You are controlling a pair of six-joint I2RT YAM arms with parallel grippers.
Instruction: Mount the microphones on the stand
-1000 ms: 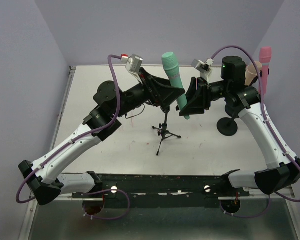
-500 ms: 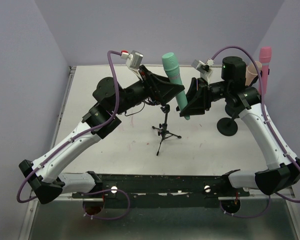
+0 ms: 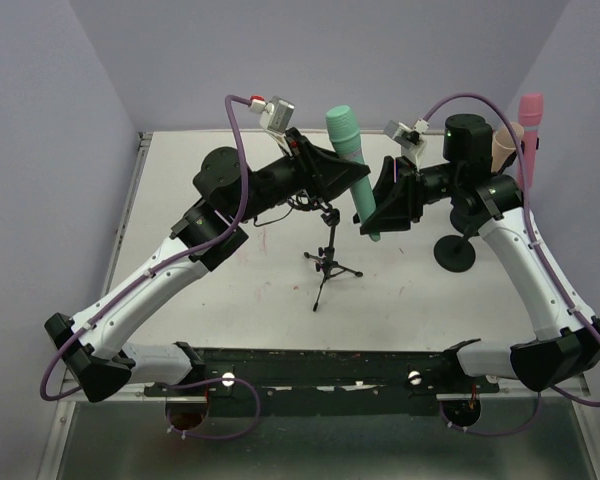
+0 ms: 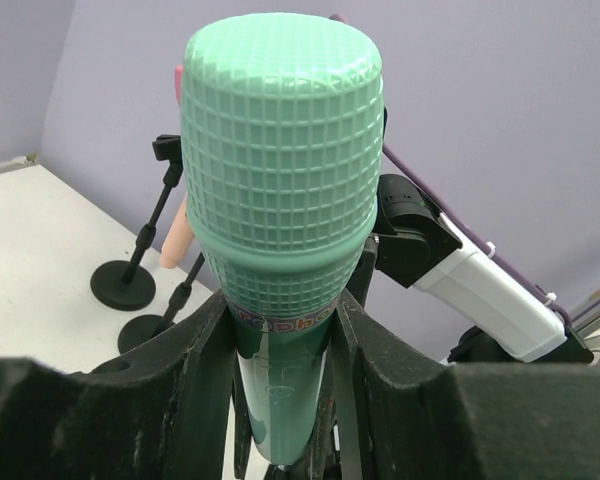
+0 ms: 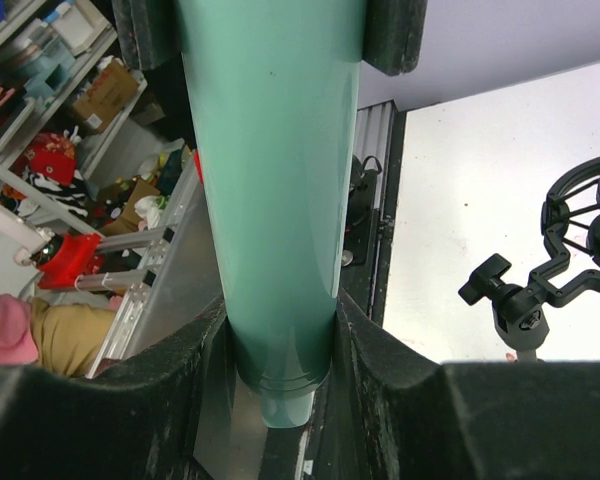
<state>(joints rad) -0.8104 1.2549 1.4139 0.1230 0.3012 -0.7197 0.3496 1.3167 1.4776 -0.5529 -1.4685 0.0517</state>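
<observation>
Next I need to move my left gripper left in the top view, lower the microphone tail-first into the tripod's ring clip (image 3: 304, 201) and release, because that ring clip is empty.
The teal green microphone (image 3: 350, 165) is held tilted above the table, head up, by both grippers. My left gripper (image 3: 332, 170) is shut on its neck just under the head (image 4: 280, 180). My right gripper (image 3: 385, 208) is shut on its lower end (image 5: 275, 180). The small black tripod stand (image 3: 330, 258) stands below it, its ring clip (image 5: 580, 240) empty. The pink microphone (image 3: 530, 125) stands upright at the back right. The peach microphone (image 3: 502, 150) is beside it, partly hidden behind the right arm; it also shows in the left wrist view (image 4: 177, 245).
A black round-base stand (image 3: 454, 252) stands to the right of the tripod. Two round bases (image 4: 123, 285) show in the left wrist view. The table's raised rim (image 3: 138, 140) runs along the left side. Purple cables loop over both arms.
</observation>
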